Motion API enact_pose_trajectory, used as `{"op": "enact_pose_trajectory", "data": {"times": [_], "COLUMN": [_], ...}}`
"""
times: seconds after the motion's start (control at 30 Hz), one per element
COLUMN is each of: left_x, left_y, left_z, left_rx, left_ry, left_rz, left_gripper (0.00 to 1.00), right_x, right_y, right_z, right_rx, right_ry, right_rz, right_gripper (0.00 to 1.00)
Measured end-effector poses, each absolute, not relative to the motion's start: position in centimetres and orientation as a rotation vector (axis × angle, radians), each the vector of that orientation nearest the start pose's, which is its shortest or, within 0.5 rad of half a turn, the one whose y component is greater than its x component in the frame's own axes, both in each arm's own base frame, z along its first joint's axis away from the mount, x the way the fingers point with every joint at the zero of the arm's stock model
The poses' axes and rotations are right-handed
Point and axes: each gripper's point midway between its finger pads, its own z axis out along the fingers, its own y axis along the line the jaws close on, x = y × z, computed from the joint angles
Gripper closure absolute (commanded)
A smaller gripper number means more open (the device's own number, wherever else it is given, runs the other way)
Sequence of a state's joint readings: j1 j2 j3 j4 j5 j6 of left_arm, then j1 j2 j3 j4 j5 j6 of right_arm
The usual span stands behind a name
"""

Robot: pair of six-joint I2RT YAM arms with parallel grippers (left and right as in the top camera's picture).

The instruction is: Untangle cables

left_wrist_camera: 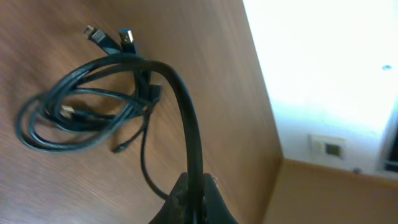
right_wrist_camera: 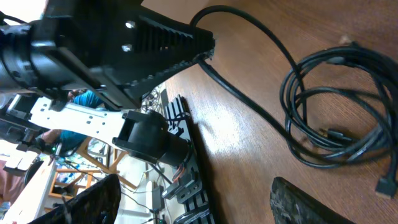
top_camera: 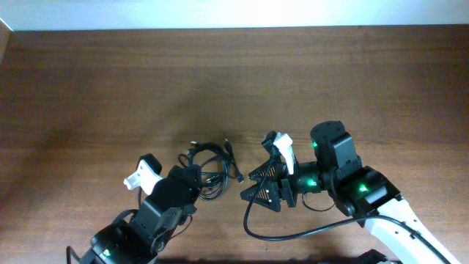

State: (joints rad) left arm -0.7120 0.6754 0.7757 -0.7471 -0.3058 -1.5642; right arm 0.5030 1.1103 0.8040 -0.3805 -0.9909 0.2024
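Observation:
My left gripper should pull the arching cord to the left in the overhead view and let it go there, because the tabletop is clear on that side of the gripper.
The cables (top_camera: 213,168) are thin black cords lying looped together on the wooden table, with small plugs at their far ends (top_camera: 229,144). My left gripper (top_camera: 189,176) sits at the bundle's near left side. In the left wrist view its jaws (left_wrist_camera: 198,194) are shut on one black cord that arches up from them to the coiled bundle (left_wrist_camera: 74,112). My right gripper (top_camera: 248,186) is open and empty, just right of the bundle and apart from it. In the right wrist view its fingers (right_wrist_camera: 205,208) are spread wide, with the bundle (right_wrist_camera: 336,112) ahead.
A thicker black cable (top_camera: 293,233) fixed to the right arm loops along the table's near edge. The table's far edge (top_camera: 234,29) meets a white wall. The left arm's gripper (right_wrist_camera: 155,43) fills the top left of the right wrist view.

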Motion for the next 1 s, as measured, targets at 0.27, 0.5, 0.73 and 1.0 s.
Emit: {"op": "enact_pose_trajectory", "data": {"times": [0.27,0.5,0.73,1.0], "left_x": [21.5,21.5,21.5,22.3], "left_y": [-7.9,-6.8,-6.6,-7.3], "left_z": [20.6,20.3,19.7,18.0], "left_rx": [-1.173,-1.191,-1.237,-1.234], "left_ry": [1.998,1.971,1.965,2.018], "left_rz": [-0.647,-0.571,-0.549,-0.454], "left_gripper": [1.00,0.61,0.01,0.01], "right_x": [18.0,18.0,18.0,18.4], "right_y": [26.3,26.3,26.3,25.8], "right_z": [22.7,22.7,22.6,21.5], "right_rx": [-0.892,-0.891,-0.886,-0.844], "right_ry": [2.108,2.109,2.117,2.183], "right_rz": [1.487,1.488,1.486,1.429], "right_gripper": [0.25,0.18,0.17,0.09]}}
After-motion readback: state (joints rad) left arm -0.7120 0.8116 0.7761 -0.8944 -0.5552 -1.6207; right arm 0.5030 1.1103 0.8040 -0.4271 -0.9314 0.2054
